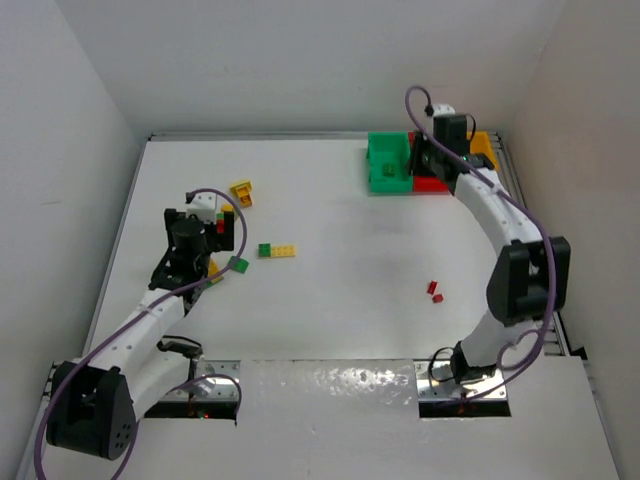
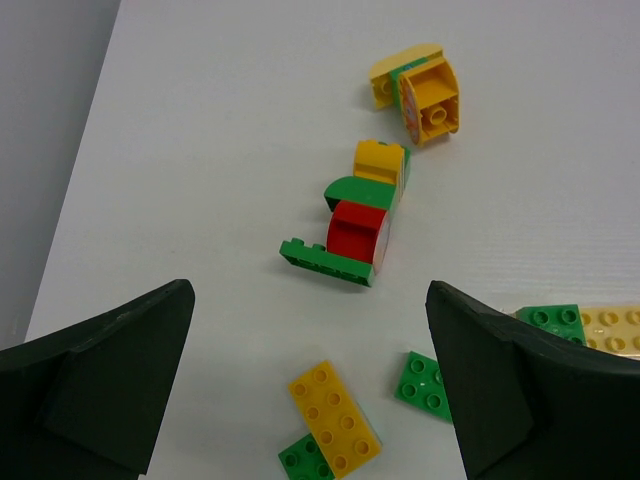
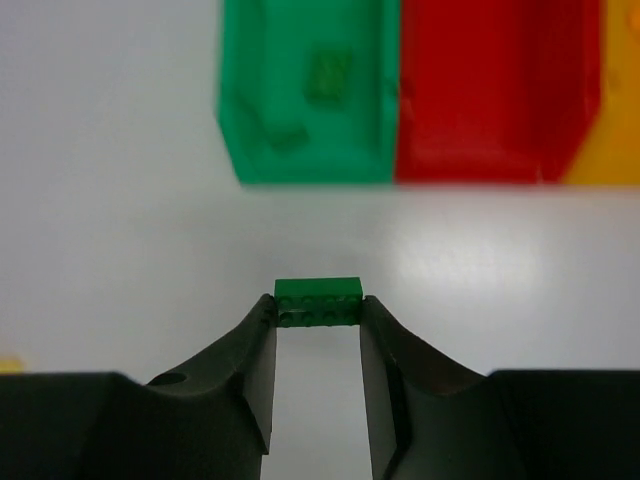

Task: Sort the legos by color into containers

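Note:
The green lego hangs short of the green bin's rim. My right gripper therefore carries it outward and to the left in the top view, over the green bin [image 1: 389, 163] [image 3: 313, 84] next.
In the right wrist view my right gripper [image 3: 318, 312] is shut on a small green lego [image 3: 318, 298], held above the table just short of the green bin [image 3: 240, 130]. The red bin [image 3: 495, 90] and yellow-orange bin [image 3: 612, 110] stand to its right. A green lego [image 3: 328, 75] lies inside the green bin. From above, the right gripper [image 1: 425, 160] hangs beside the green bin [image 1: 388, 160]. My left gripper [image 2: 310, 390] is open over a yellow lego [image 2: 333, 415] and a green lego [image 2: 425, 380]. A red, green and yellow cluster [image 2: 360, 225] lies farther ahead.
Loose legos lie on the table: a yellow piece [image 1: 242, 193], a green and yellow pair [image 1: 277, 250], and two red ones [image 1: 435, 291] right of centre. White walls close in the table on the left, back and right.

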